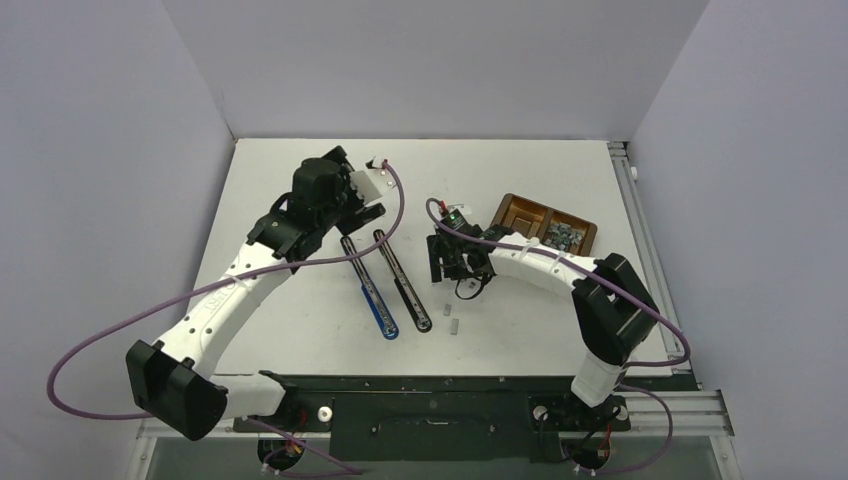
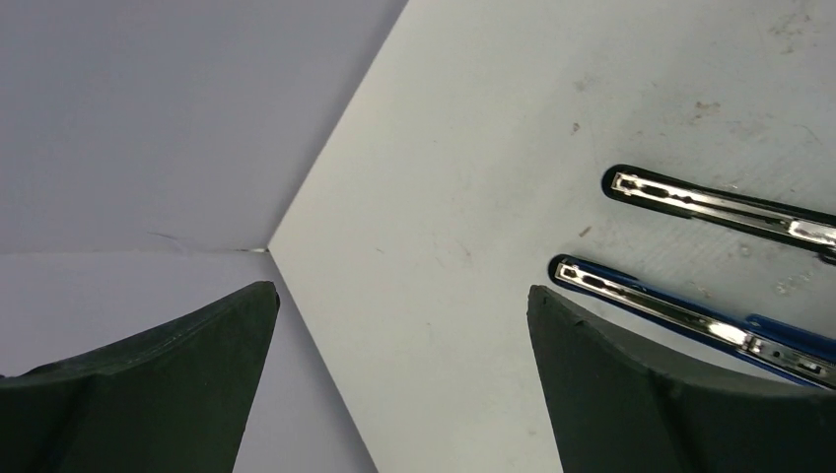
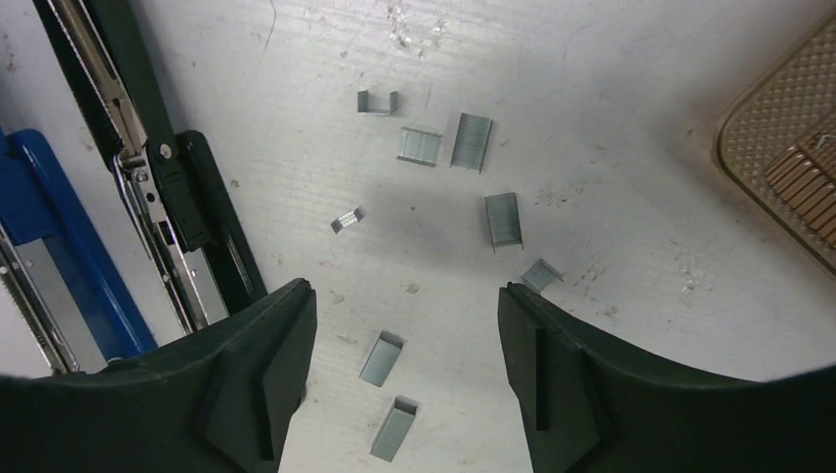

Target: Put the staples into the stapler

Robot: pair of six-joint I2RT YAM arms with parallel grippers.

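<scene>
My right gripper will move down next onto the longer staple strip point(image 3: 503, 219) beside the small tilted one, because that longer staple strip is below and to the right in the wrist view.
Two staplers lie opened flat side by side, a black one point(image 1: 405, 282) and a blue one point(image 1: 368, 290). Several small silver-grey staple strips point(image 3: 471, 141) are scattered on the white table. My right gripper point(image 3: 404, 301) is open and empty, hovering over two strips point(image 3: 381, 358), with the black stapler point(image 3: 148, 148) and the blue stapler point(image 3: 39, 227) to its left. My left gripper point(image 2: 402, 296) is open and empty near the far ends of the black stapler point(image 2: 720, 205) and the blue stapler point(image 2: 690, 315). In the top view it point(image 1: 362, 214) sits at their far ends.
A brown two-compartment tray point(image 1: 546, 226) stands at the back right, with more staples point(image 1: 563, 236) in its right compartment; its corner shows in the right wrist view point(image 3: 789, 148). Two loose strips point(image 1: 447, 317) lie near the black stapler's near end. Walls enclose the table.
</scene>
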